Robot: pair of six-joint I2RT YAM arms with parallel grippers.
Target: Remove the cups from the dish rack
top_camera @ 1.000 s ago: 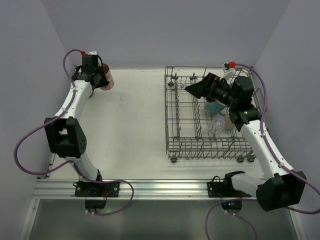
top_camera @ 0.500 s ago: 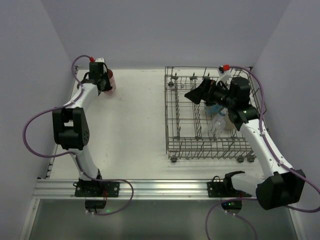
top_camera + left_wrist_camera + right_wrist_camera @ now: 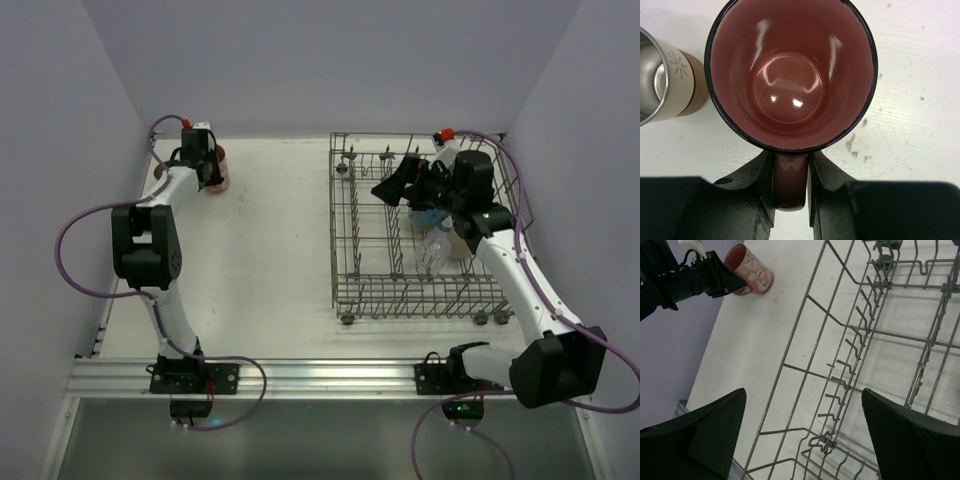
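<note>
The pink patterned mug is already outside the rack (image 3: 345, 240) but still being set down, so my left gripper should finish placing it next, then let go of its handle and back away.
My left gripper (image 3: 205, 165) is at the far left back of the table, shut on the handle of the pink patterned mug (image 3: 218, 166). In the left wrist view the mug (image 3: 790, 75) stands upright, its handle between my fingers (image 3: 760, 175). A tan cup with a silver rim (image 3: 670, 82) stands just left of it. My right gripper (image 3: 395, 185) is open and empty above the grey wire dish rack (image 3: 345, 240). The blue patterned mug (image 3: 428, 215), clear glass tumbler (image 3: 437, 250) and plain beige cup (image 3: 462, 245) sit in the rack's right part, under my right arm.
The right wrist view looks down through the rack's tines (image 3: 850, 330) to the pink mug (image 3: 750, 275) and left gripper (image 3: 695, 277) beyond. Purple walls close in the table on the back and both sides. The rack stands on small wheels (image 3: 347, 318).
My left gripper has carried the pink mug down and a little to the right, close to the rear wall. My right gripper has moved down slightly over the rack.
</note>
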